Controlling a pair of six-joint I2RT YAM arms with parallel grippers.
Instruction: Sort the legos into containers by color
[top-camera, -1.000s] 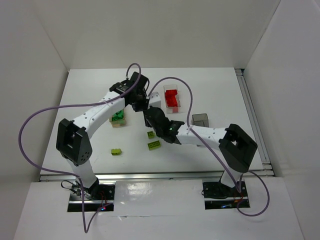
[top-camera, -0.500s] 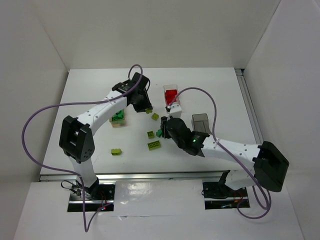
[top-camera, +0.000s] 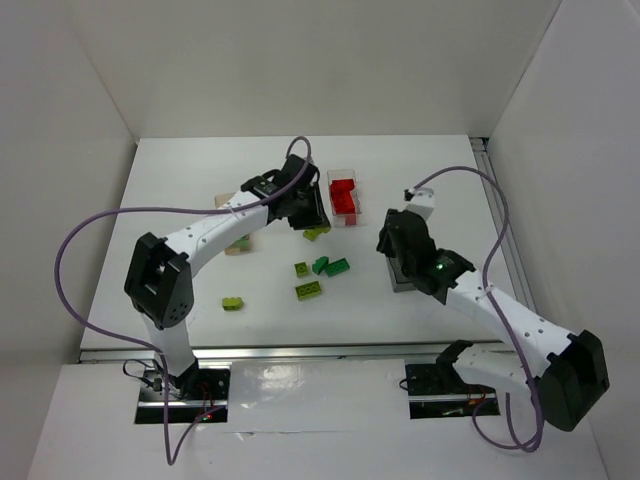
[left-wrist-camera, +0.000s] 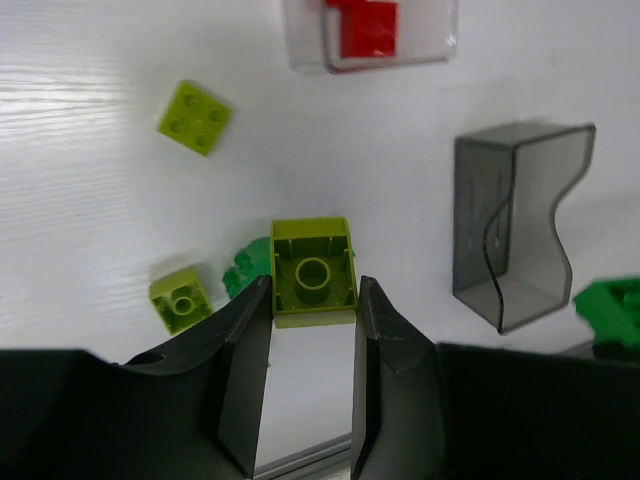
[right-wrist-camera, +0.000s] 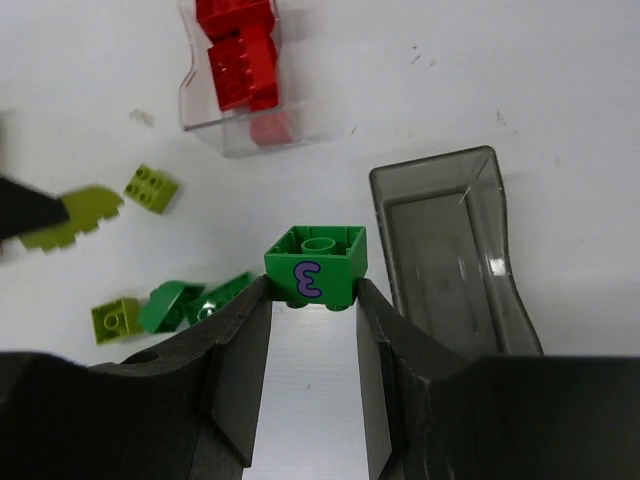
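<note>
I need to move my right gripper to the left in the top view next, over the tan plastic container, and let go of the dark green brick there, because green already shows inside.
My left gripper is shut on an upturned lime brick, held above the table near the clear container that holds red bricks. My right gripper is shut on a dark green brick marked with a purple 3, just left of the open dark smoky container. In the top view my right gripper covers most of that container. Two dark green bricks and lime bricks lie on the table. The tan plastic container is partly hidden under my left arm.
A lone lime brick lies near the front left. Another small lime brick lies left of the clear container. White walls enclose the table on three sides. A metal rail runs along the right edge.
My right gripper has swung right from the table's middle to the dark container, carrying the green brick. My left gripper has moved right from the tan plastic box with the lime brick.
</note>
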